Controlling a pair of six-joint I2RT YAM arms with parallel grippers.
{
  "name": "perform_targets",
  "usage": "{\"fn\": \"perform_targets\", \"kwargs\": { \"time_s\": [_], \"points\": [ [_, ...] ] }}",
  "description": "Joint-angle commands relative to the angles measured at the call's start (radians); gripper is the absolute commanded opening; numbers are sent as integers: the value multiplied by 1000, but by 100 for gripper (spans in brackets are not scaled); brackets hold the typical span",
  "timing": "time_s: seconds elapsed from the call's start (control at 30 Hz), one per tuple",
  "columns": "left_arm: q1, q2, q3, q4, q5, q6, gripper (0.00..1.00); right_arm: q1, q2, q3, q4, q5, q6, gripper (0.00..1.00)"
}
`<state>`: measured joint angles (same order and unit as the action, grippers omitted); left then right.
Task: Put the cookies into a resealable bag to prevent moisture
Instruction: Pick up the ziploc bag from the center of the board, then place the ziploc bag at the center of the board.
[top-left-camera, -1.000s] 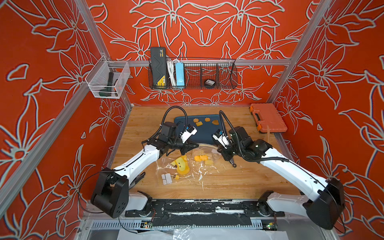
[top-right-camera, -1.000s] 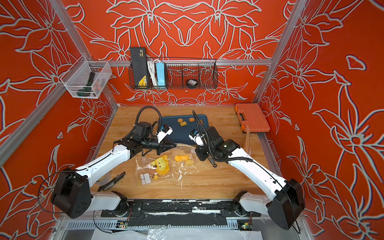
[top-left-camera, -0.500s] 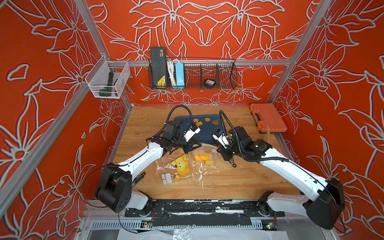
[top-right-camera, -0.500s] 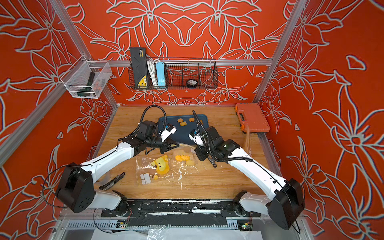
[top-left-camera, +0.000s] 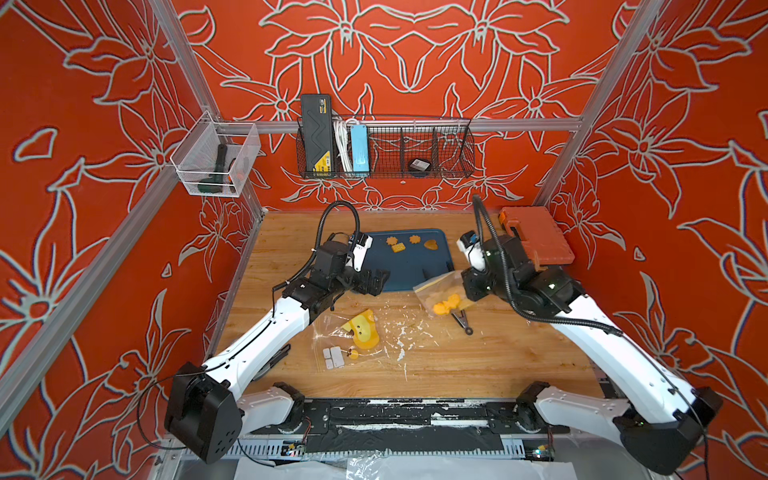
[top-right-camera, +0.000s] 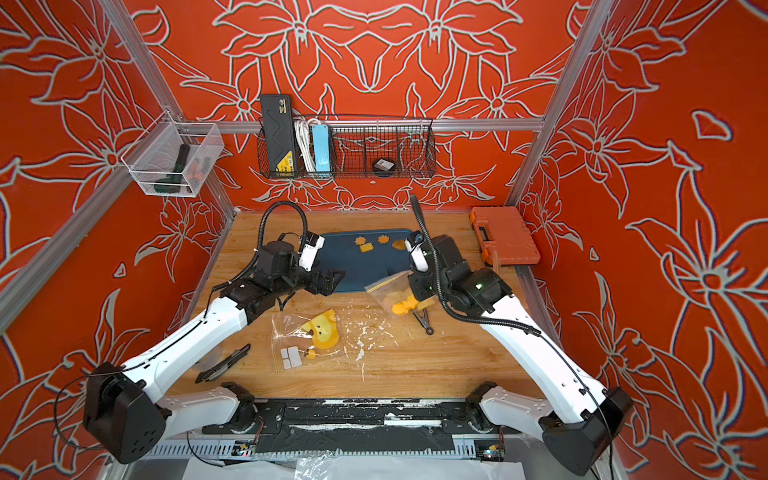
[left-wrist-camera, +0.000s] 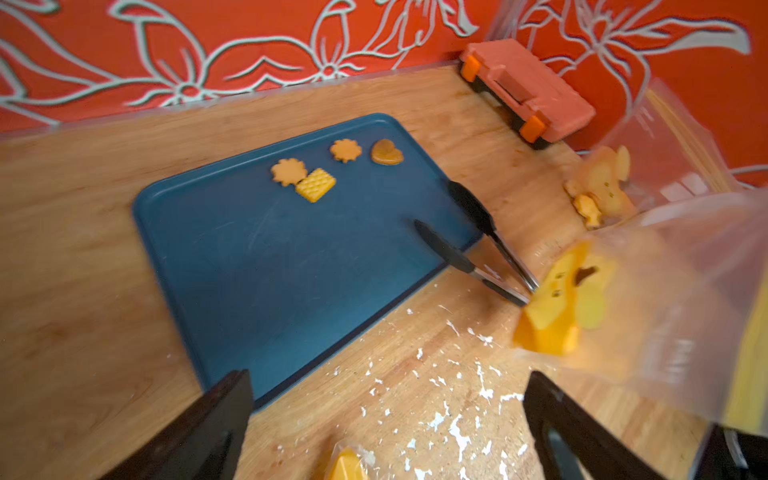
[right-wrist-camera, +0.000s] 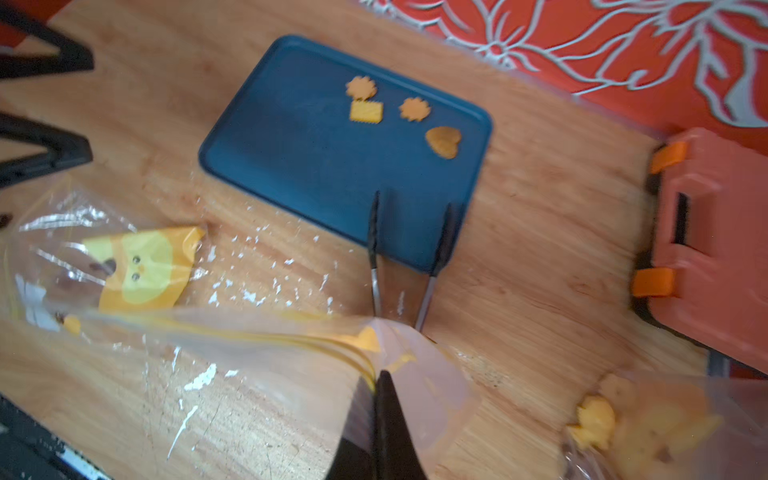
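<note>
Next, my right gripper moves toward the orange case, down to the wood beside another bag (right-wrist-camera: 548, 360), and releases the yellow rim, since this one already holds cookies.
My right gripper (right-wrist-camera: 380, 374) is shut on the yellow zip rim of the resealable bag (top-left-camera: 442, 291) (top-right-camera: 392, 289), which hangs lifted just off the tray's front right corner. Several cookies (top-left-camera: 446, 305) (right-wrist-camera: 594, 419) lie bunched in the bag's low end. Several more cookies (top-left-camera: 399, 247) (left-wrist-camera: 303, 178) sit at the back of the blue tray (top-left-camera: 409, 266) (left-wrist-camera: 249, 249). My left gripper (top-left-camera: 376, 280) (left-wrist-camera: 388, 376) stands open and empty over the wood by the tray's front left edge, apart from the bag.
A second clear bag (top-left-camera: 353, 336) with a yellow cartoon figure lies flat on the table in front. Black tongs (top-left-camera: 461, 322) (left-wrist-camera: 469, 245) lie across the tray's front right corner. An orange case (top-left-camera: 536, 241) sits at the back right. White flecks dot the wood.
My left gripper has opened and let go of the bag's rim. The bag with its cookies has moved right and now hangs from my right gripper alone.
</note>
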<state>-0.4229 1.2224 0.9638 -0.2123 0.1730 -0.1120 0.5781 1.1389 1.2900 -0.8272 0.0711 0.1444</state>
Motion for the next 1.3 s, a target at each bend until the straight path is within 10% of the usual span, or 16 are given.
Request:
{"fn": "perform_targets", "kwargs": {
  "time_s": [0.0,0.43,0.87,1.27],
  "points": [
    [-1,23,32,-110,-126,-113,100,-125,31,63,-105,37,57,0],
    [-1,-6,-14,-129,-47,-153,100,-410,172,127,-96,171,178,0],
    [-1,-33,-40,-176,-109,-221,100,-541,61,-144,-2,167,285,0],
    [22,-114,-36,-302,-306,-326,100,-454,-105,-112,68,49,99,55]
  ]
}}
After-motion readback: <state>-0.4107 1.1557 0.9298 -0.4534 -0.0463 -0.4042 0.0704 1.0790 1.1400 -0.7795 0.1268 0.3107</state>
